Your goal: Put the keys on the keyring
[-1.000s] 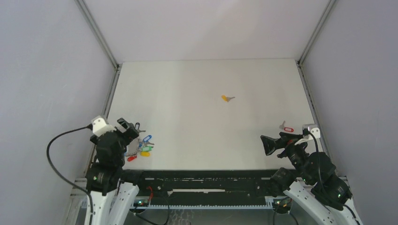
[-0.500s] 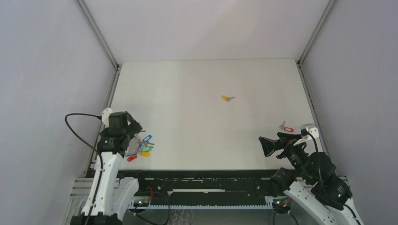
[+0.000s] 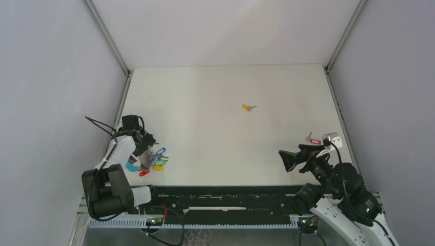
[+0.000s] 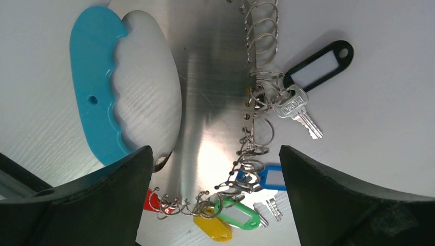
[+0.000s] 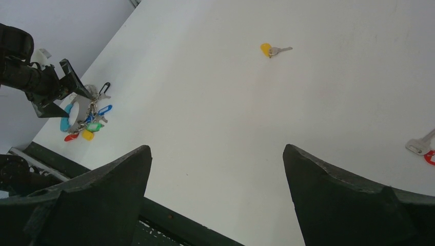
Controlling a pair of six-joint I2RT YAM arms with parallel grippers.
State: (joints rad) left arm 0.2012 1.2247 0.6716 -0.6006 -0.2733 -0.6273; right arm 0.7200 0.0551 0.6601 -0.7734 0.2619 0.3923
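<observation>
My left gripper will next lower its fingers on both sides of the part of the plate beside the grip opening (image 3: 145,158) (image 4: 215,115) below and close.
The keyring (image 4: 210,97) is a flat silver plate with a cyan grip, fringed with small wire rings, keys and black, blue, green, yellow and red tags. It lies at the table's near left (image 3: 154,160). My left gripper (image 4: 215,200) is open, pointing down close above it, with its fingers either side of the tag fringe (image 3: 147,146). The orange-tagged key (image 3: 249,107) lies alone mid-table and also shows in the right wrist view (image 5: 269,49). The red-tagged key (image 3: 313,139) lies near the right edge (image 5: 423,147). My right gripper (image 3: 288,160) is open and empty above the table's near right (image 5: 216,154).
Grey walls with metal corner rails enclose the white table (image 3: 215,133). A black rail (image 3: 220,193) runs along the near edge between the arm bases. The left arm (image 5: 31,77) shows over the keyring in the right wrist view.
My left arm has swung forward and down, bringing its open gripper over the keyring. My right gripper has drifted slightly left. The keys have not moved.
</observation>
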